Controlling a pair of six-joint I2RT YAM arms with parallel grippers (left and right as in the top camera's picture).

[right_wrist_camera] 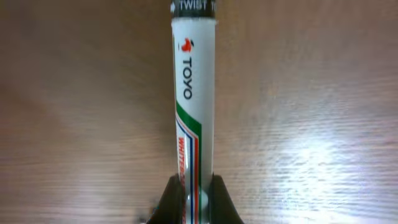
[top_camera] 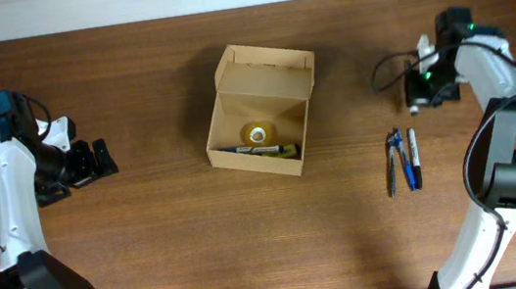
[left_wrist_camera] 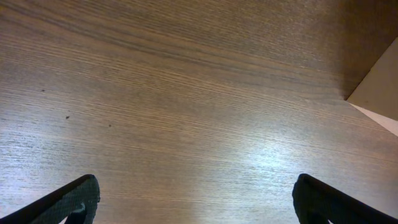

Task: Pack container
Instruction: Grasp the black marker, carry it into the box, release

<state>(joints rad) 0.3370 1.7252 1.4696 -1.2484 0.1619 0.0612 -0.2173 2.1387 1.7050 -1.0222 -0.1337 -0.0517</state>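
Observation:
The right gripper first rises next, then swings to the left in the overhead view, then lowers into the container to release the black marker across the yellow roll (top_camera: 259, 133).
The container (top_camera: 259, 115), a tan cardboard box with its flap lid standing open at the back, sits in the middle of the table. Inside lie a yellow roll (top_camera: 259, 133), a blue-capped white marker and a yellow marker with dark ends (top_camera: 259, 150). My right gripper (right_wrist_camera: 194, 196) is shut on a white TOYO whiteboard marker (right_wrist_camera: 194, 93), whose barrel runs up from the jaws just over the wood. In the overhead view that gripper (top_camera: 423, 88) is at the far right, well apart from the box. My left gripper (top_camera: 94, 161) stands open over bare wood left of the box, fingers (left_wrist_camera: 74, 199) wide apart. A tan corner of the container (left_wrist_camera: 380, 81) shows there.
Three pens (top_camera: 403, 161) lie side by side on the wood, right of the box and in front of the right gripper. A black cable (top_camera: 387, 71) loops beside the right wrist.

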